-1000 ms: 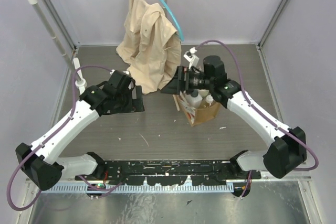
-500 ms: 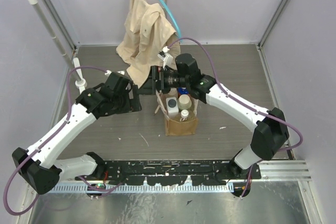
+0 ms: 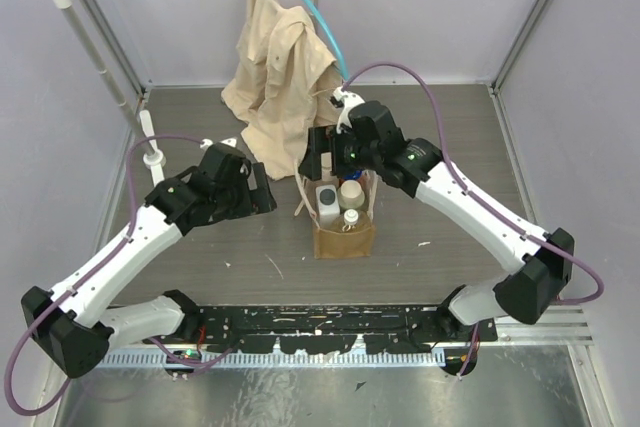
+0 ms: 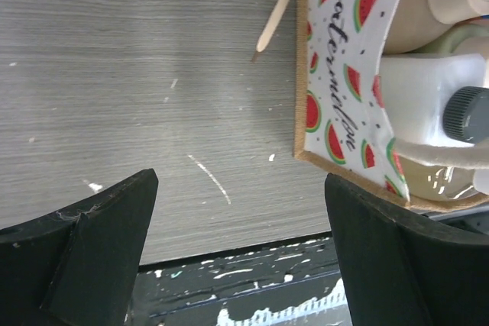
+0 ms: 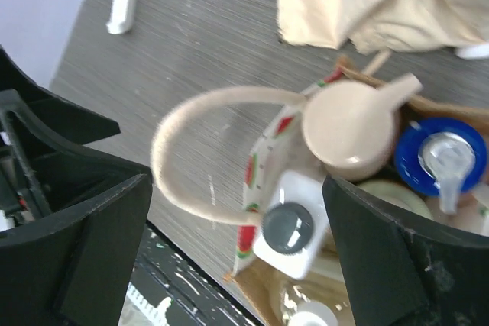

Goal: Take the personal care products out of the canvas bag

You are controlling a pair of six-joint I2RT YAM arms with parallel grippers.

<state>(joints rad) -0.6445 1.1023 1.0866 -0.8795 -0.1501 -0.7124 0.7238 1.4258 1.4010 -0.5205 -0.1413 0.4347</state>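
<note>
I should shift my right gripper right in the wrist view and lower open fingers around the peach pump head (image 5: 348, 126) sticking up below.
The canvas bag (image 3: 345, 235) stands upright mid-table, tan at the front with a watermelon print on its outer left side (image 4: 336, 74). Its cream loop handle (image 5: 195, 150) hangs over the left side. Inside are a white jug-shaped bottle (image 5: 294, 223) with a dark cap, a peach pump-top bottle (image 5: 351, 127), a blue-capped bottle (image 5: 442, 154), a pale olive bottle (image 5: 382, 190) that is mostly hidden, and a small clear white-capped bottle (image 5: 309, 314). My right gripper (image 3: 325, 160) hovers open over the bag's far-left rim, holding nothing. My left gripper (image 3: 263, 190) is open and empty, left of the bag.
A large beige shirt (image 3: 280, 77) on a blue hanger hangs from a rail at the back, its hem just behind the bag. A white rail post base (image 3: 152, 152) stands at the far left. A dark strip (image 3: 320, 332) runs along the near edge.
The bag has shifted left from its tilted spot and now stands upright. My right gripper followed it left and now hovers open above it. The left arm barely moved.
</note>
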